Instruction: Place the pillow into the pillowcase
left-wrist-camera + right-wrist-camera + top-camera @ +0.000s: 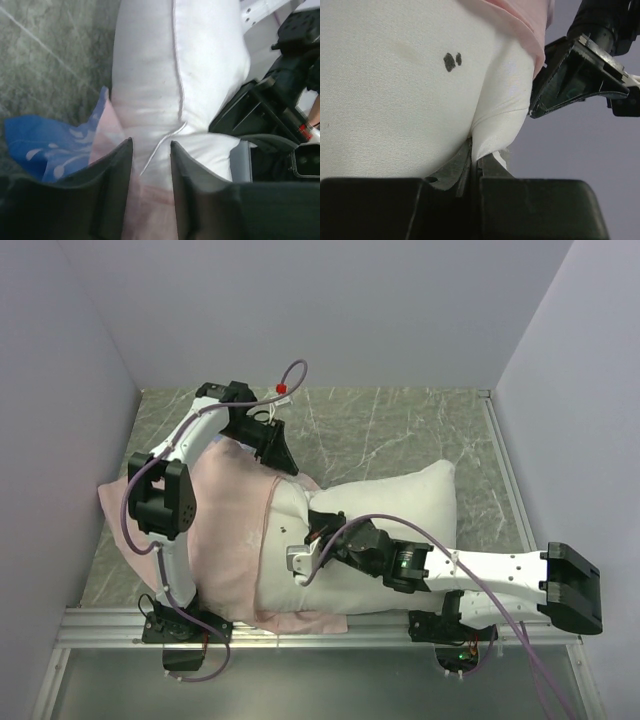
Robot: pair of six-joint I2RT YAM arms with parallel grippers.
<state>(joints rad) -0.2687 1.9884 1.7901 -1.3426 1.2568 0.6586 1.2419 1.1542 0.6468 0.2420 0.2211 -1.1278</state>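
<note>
Next, my right gripper moves outward over the bare marbled table top and releases the pillow's fold, since the pillow is crowding the near bar.
The white pillow lies across the table's middle, its left end inside the mouth of the pale pink pillowcase, which spreads to the left. My right gripper is shut on a fold of the pillow; the right wrist view shows white cloth pinched between the closed jaws, with the pink hem above. My left gripper sits at the case's far edge. In the left wrist view it is open, its jaws astride pink cloth over the pillow's seam. The blue print shows at the left.
Lilac walls close in the left, back and right sides. A metal rail runs along the near edge at the arm bases. The right arm lies close beside the left gripper. Bare marbled table top lies behind the pillow.
</note>
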